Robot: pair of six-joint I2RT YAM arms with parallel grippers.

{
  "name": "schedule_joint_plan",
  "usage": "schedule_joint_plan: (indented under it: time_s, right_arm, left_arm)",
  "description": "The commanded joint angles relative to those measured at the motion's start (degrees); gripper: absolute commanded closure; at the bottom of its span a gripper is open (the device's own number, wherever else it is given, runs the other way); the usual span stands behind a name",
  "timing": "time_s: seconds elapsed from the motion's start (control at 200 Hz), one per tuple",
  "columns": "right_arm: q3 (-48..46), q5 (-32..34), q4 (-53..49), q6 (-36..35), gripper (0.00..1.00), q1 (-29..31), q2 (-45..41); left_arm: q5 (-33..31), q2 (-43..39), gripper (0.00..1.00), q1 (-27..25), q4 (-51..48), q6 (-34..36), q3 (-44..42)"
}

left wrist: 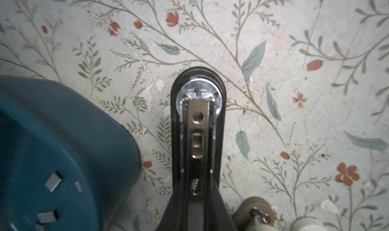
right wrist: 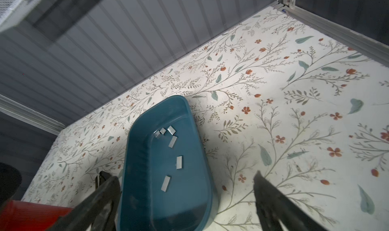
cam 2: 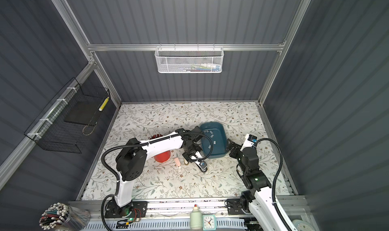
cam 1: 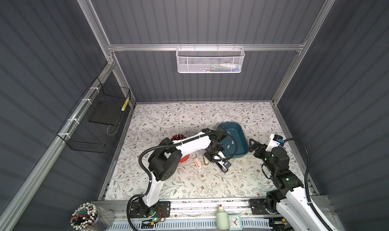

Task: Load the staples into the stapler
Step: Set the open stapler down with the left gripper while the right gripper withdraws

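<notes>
My left gripper shifts outward and over to the tabletop by the tray's corner (cam 1: 232,161) (left wrist: 137,111) next, close beside it, and releases the stapler near the loose staples.
The black stapler (left wrist: 197,135) lies on the floral table, and its metal staple channel faces the left wrist camera. My left gripper (left wrist: 196,200) is shut on its rear end. In both top views the stapler (cam 1: 224,166) (cam 2: 202,166) sticks out of the left gripper (cam 1: 212,155) just in front of the teal tray (cam 1: 242,135). Several grey staples (right wrist: 173,141) (cam 1: 229,146) lie loose in the tray (right wrist: 136,156). My right gripper (right wrist: 183,183) (cam 1: 253,145) is open and empty at the tray's right end, with its fingers (right wrist: 105,187) spread wide.
A red cup (cam 1: 183,158) sits partly under the left arm. A pink item (cam 1: 197,163) and a small gold item (cam 1: 205,161) lie beside the stapler. A black wire basket (cam 1: 94,122) hangs on the left wall, and a white mesh basket (cam 1: 210,59) on the back wall.
</notes>
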Motion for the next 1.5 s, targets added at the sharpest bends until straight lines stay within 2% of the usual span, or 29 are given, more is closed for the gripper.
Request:
schedule_joint_plan:
  time_s: [0.0, 0.2, 0.38, 0.725, 0.79, 0.885, 0.946, 1.046, 1.181, 1.281, 1.351, 1.431, 1.491]
  right_arm:
    - [-1.22, 1.56, 4.51, -2.56, 0.01, -0.74, 2.14]
    - [-2.13, 3.88, 7.79, -2.47, 0.01, -2.45, 5.6]
    - [-3.27, 4.0, 9.84, -1.89, 0.01, -3.07, 5.88]
    - [-4.59, 2.49, 10.92, -1.83, 0.01, -3.88, 4.3]
    - [-4.59, 2.2, 10.93, -1.76, 0.01, -4.05, 4.25]
    - [-4.85, 1.91, 11.06, -1.61, 0.01, -4.29, 4.08]
    - [-4.94, 1.73, 11.15, -1.61, 0.01, -4.4, 3.95]
    - [-4.88, 1.56, 11.26, -1.6, 0.01, -4.51, 4.12]
    - [-4.84, 1.1, 11.23, -1.53, 0.01, -4.67, 4.41]
    - [-5.04, 0.75, 11.15, -1.66, 0.01, -4.75, 3.94]
    - [-5.27, 0.59, 11.19, -1.6, 0.01, -4.76, 3.54]
    - [-5.48, 0.3, 11.34, -1.6, 0.01, -4.84, 3.44]
    - [-5.39, 0.35, 11.41, -1.59, 0.01, -4.91, 3.67]
  left_arm:
    - [-0.61, -0.37, 1.0, -0.01, -0.11, 2.63, 2.46]
    - [-2.81, 3.91, 1.0, -0.44, -1.75, 3.89, 6.28]
    - [-4.2, 6.58, 1.0, -0.65, 2.33, 6.54, 7.29]
    - [0.91, 17.77, 1.0, -1.06, -6.71, 8.23, 25.58]
    - [1.0, 18.89, 0.86, -1.3, -8.15, 8.15, 27.19]
    - [1.07, 17.58, 0.64, -1.48, -6.09, 7.39, 24.65]
    - [0.94, 15.87, 0.54, -1.42, -3.49, 6.32, 22.38]
    - [0.18, 12.74, 0.46, -1.46, -1.14, 4.16, 20.31]
    - [-0.61, 7.51, 0.45, -1.41, -0.76, 2.5, 18.23]
    - [-0.99, 1.38, 0.46, -1.43, 1.55, -2.87, 14.79]
    - [-0.31, -5.2, 0.55, -1.41, 7.69, -9.63, 9.03]
    - [-0.69, -15.61, 0.58, -1.68, 24.86, -22.48, -3.11]
    - [-3.79, -23.14, 0.52, -1.96, 38.92, -35.29, -13.21]
